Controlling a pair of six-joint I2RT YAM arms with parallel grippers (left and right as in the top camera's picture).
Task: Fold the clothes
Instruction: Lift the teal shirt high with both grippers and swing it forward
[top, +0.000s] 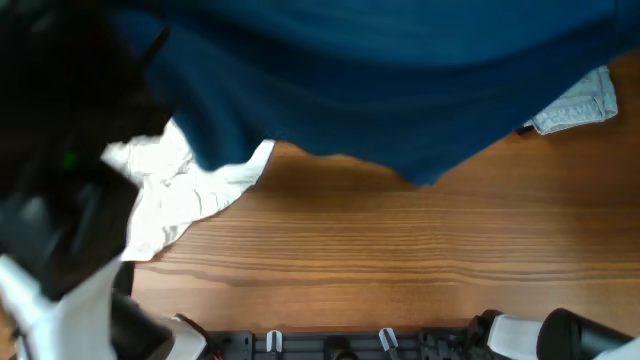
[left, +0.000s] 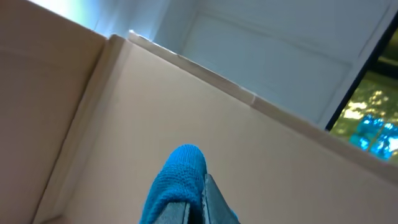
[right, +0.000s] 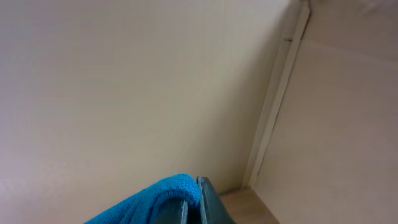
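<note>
The T-shirt is still hanging above the wooden table, so my right gripper should next move down and outward toward the pale denim jeans (top: 577, 103) and let go of the blue fold.
The deep-blue T-shirt (top: 400, 90) is held up off the table and fills the top of the overhead view, its lower edge sagging over the wood. In the left wrist view my left gripper (left: 200, 186) is shut on a fold of this blue fabric (left: 177, 177), with the camera tilted up at walls. My right gripper (right: 193, 194) is likewise shut on a blue fold (right: 155, 196). In the overhead view both sets of fingers are out of frame. A white shirt (top: 170, 195) lies crumpled on the table at the left, partly under the blue one.
Pale denim jeans (top: 578, 105) peek out at the far right beside the blue shirt. My left arm (top: 55, 215) looms dark and blurred at the left edge. The wooden table (top: 400, 260) is bare in front; arm bases (top: 540, 335) sit along the near edge.
</note>
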